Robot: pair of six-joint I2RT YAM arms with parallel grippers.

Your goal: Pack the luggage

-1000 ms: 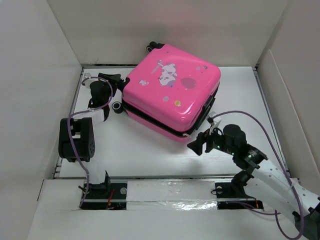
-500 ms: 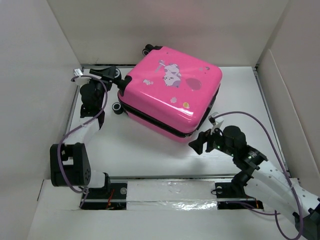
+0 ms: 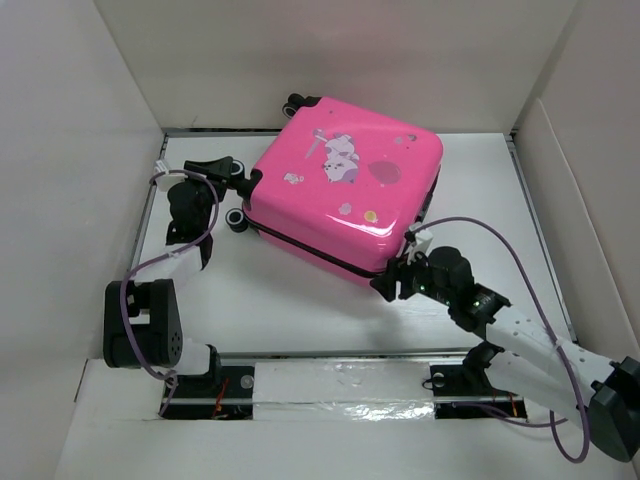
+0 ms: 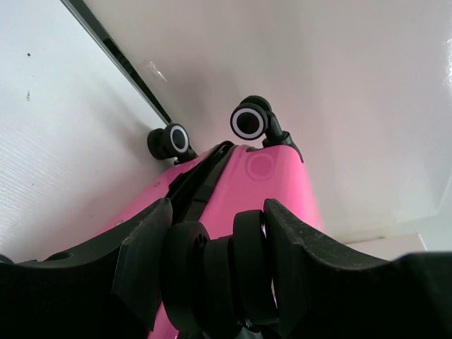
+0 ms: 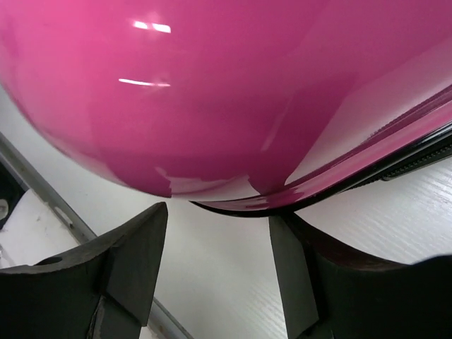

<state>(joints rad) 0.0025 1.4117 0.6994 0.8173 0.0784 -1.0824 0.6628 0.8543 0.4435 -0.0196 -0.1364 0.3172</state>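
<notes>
The black caster wheel swings back and to the right in the top view next, and my left gripper releases it there, since the luggage's near side lies there at an angle.
The pink luggage (image 3: 345, 190) lies shut on the white table, printed side up, turned at an angle. My left gripper (image 3: 238, 178) is at its left corner, shut on a black caster wheel (image 4: 212, 275) of the luggage (image 4: 268, 183). Two more black-and-white wheels (image 4: 248, 121) show at the far end in the left wrist view. My right gripper (image 3: 390, 283) is open at the luggage's near right corner. In the right wrist view the pink shell (image 5: 212, 92) and its dark zip seam hang just above the open gripper (image 5: 219, 226), with nothing between the fingers.
White walls close in the table on the left, back and right. A white panel (image 3: 560, 200) leans at the right. A taped front ledge (image 3: 340, 385) runs between the arm bases. Another caster wheel (image 3: 235, 216) sticks out on the luggage's left side.
The luggage has turned and slid a little towards the front. My left gripper moved with its wheel. My right gripper has moved in up to the near corner of the luggage.
</notes>
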